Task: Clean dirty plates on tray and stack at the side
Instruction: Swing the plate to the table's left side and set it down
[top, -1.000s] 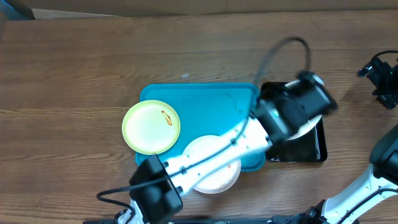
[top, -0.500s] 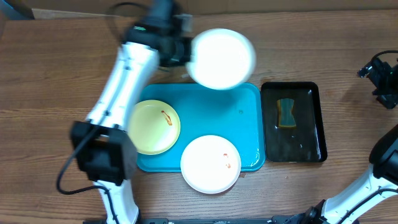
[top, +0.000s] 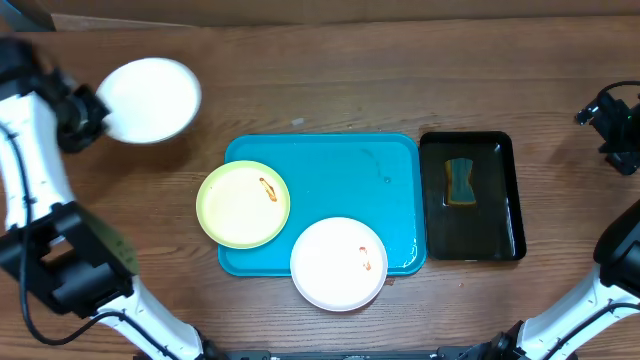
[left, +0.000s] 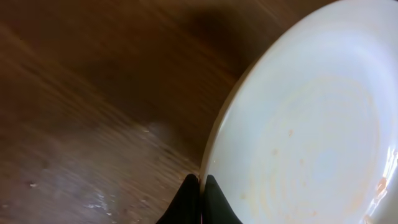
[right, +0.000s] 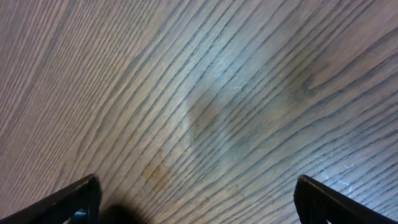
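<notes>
My left gripper moves down and slightly back next, setting the white plate onto the bare wood beside the turquoise tray, since that spot is empty.
My left gripper (top: 92, 112) is shut on the rim of a white plate (top: 150, 99), which hangs above the bare wood at the far left, away from the tray. The left wrist view shows both black fingertips (left: 191, 194) pinching that plate (left: 311, 124) at its edge, faint orange marks on its face. The turquoise tray (top: 340, 170) lies mid-table. A pale yellow-green plate (top: 243, 204) with an orange smear rests on its left edge. A second white plate (top: 339, 263) with a red smear overhangs its front edge. My right gripper (right: 196, 199) stands open over bare wood at the far right.
A narrow black tray (top: 495, 215) sits right of the turquoise tray, holding a blue-and-yellow sponge (top: 459, 182). The right arm (top: 615, 120) rests by the table's right edge. Bare wooden tabletop (top: 400, 80) lies behind the trays.
The left arm has swung from the black tray across the back of the table to the far left, carrying the white plate with it. The right arm has not moved.
</notes>
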